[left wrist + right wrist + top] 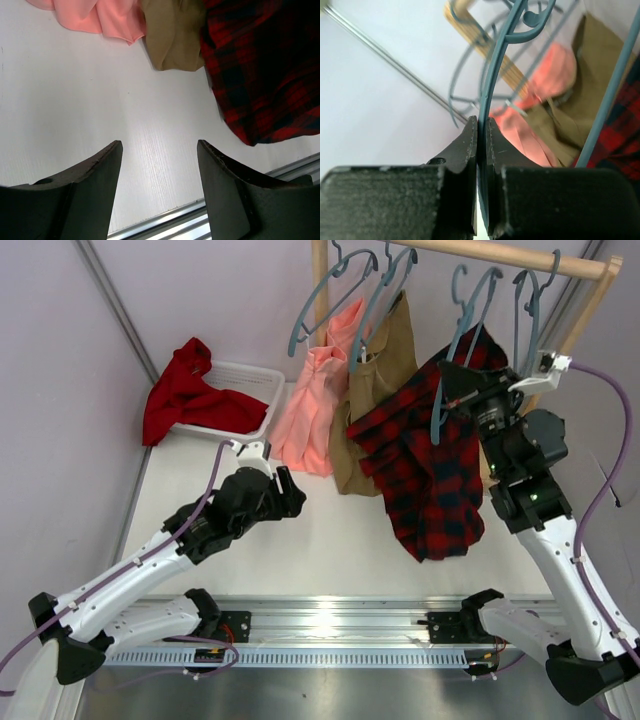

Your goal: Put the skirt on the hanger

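Note:
The hanger's hook is still free and short of the wooden rod, so the robot's right gripper will next move outward and bring the hook onto the rod before it releases.
The red-and-black tartan skirt [430,470] hangs draped over a blue-grey hanger [438,405], its hem just above the table. My right gripper [450,380] is shut on that hanger's thin bar, high up near the wooden rod. In the right wrist view the hanger [492,75] runs up from between the closed jaws of the right gripper [482,122], with the skirt [620,145] at the right edge. I cannot tell whether the hook rests on the rod. My left gripper [290,495] hovers open and empty over the table, left of the skirt [265,75]; its jaws [159,145] hold nothing.
A pink garment [310,410] and a tan garment [385,370] hang from the wooden rod [500,255] beside more blue-grey hangers [330,300]. A plain red cloth [190,395] spills over a white basket [250,380] at back left. A metal rail [330,625] borders the table's near edge.

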